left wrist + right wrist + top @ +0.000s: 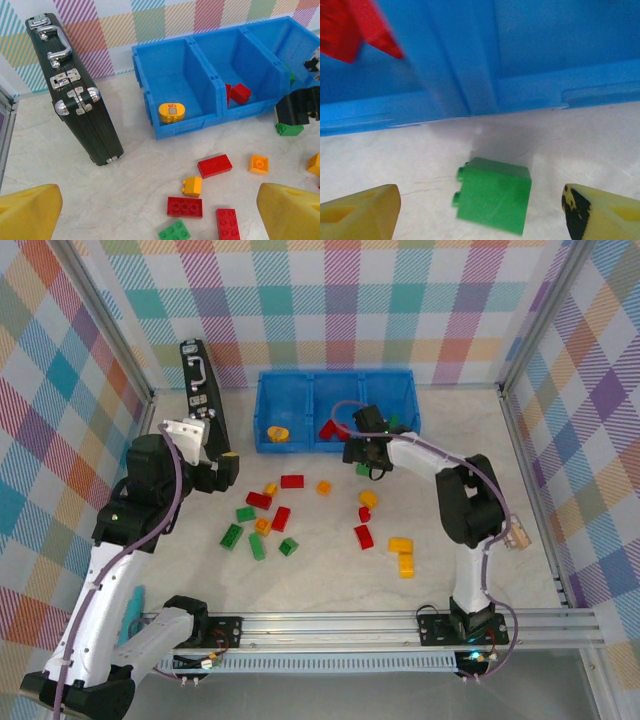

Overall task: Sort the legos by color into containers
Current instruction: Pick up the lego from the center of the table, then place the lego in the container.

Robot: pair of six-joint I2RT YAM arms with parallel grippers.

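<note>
I will move my right gripper down onto the green lego (361, 471) (492, 195) below and close it on the lego's studded side and the opposite side, because its open fingers already span the lego.
The containers are three compartments of a blue bin (300, 446) at the back of the table. The left one holds a yellow round piece (171, 112), the middle one red legos (239, 93). My right gripper (480, 212) stands open just in front of the bin wall (530, 85). A green lego (492, 195) lies on its side on the table between its yellow fingers (362, 212), touching neither. From above, that gripper (366, 460) hovers over the green lego (361, 471). My left gripper (160, 215) is open above loose legos: red (184, 206), yellow (192, 186), green (174, 232).
A black case (200, 385) with a silver handle stands left of the bin, close to my left arm. Several red, green, yellow and orange legos lie scattered mid-table, among them a red one (292, 481) and a yellow pair (403, 555). Metal frame rails border the table.
</note>
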